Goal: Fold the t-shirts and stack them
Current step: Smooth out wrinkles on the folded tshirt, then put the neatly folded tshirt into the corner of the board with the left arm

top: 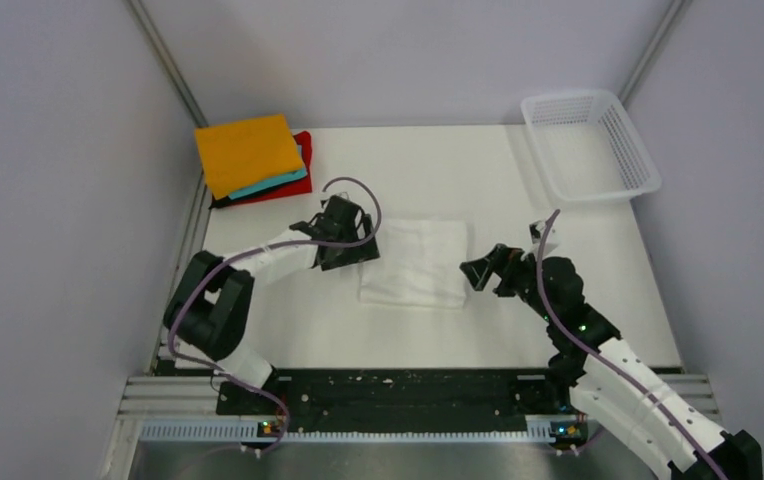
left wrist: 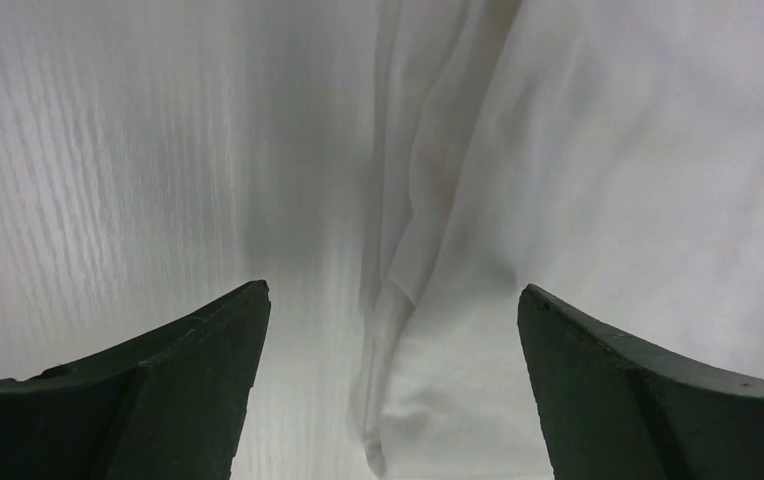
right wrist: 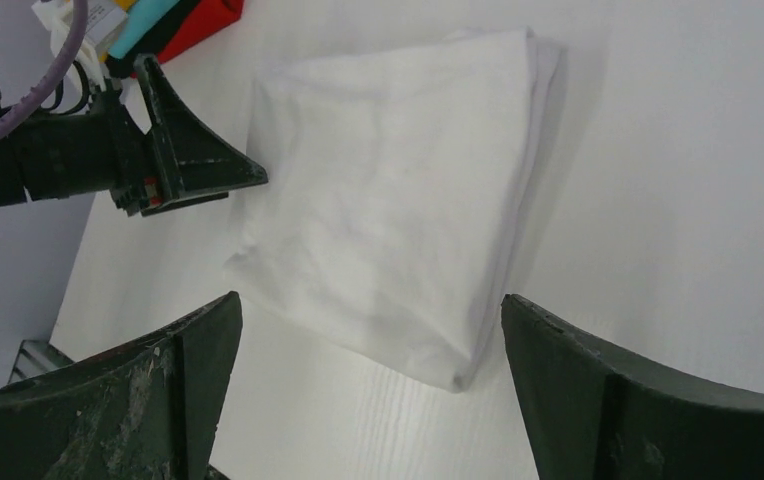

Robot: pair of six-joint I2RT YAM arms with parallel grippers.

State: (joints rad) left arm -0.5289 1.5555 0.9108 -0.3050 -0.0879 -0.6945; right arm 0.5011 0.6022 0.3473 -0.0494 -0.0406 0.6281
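I should move my left gripper down slightly outward next and close on the white tee's layered edge [left wrist: 420, 220], which runs outward below and between its open fingers.
The white tee [top: 416, 262] lies folded into a rectangle at the table's middle. My left gripper [top: 350, 248] is open at its left edge, low over the table. In the left wrist view the gripper [left wrist: 393, 295] straddles the tee's layered edge [left wrist: 598, 180], holding nothing. My right gripper [top: 478, 270] is open just right of the tee. In the right wrist view it [right wrist: 370, 305] hovers before the tee's near corner [right wrist: 398, 200], empty. The folded orange tee [top: 246, 150] tops the teal [top: 283, 185] and red [top: 301, 140] tees at the back left.
A white mesh basket [top: 588, 145] stands at the back right corner. Grey walls close in the left, back and right sides. The left gripper's finger [right wrist: 188, 160] shows in the right wrist view, beside the tee's far edge.
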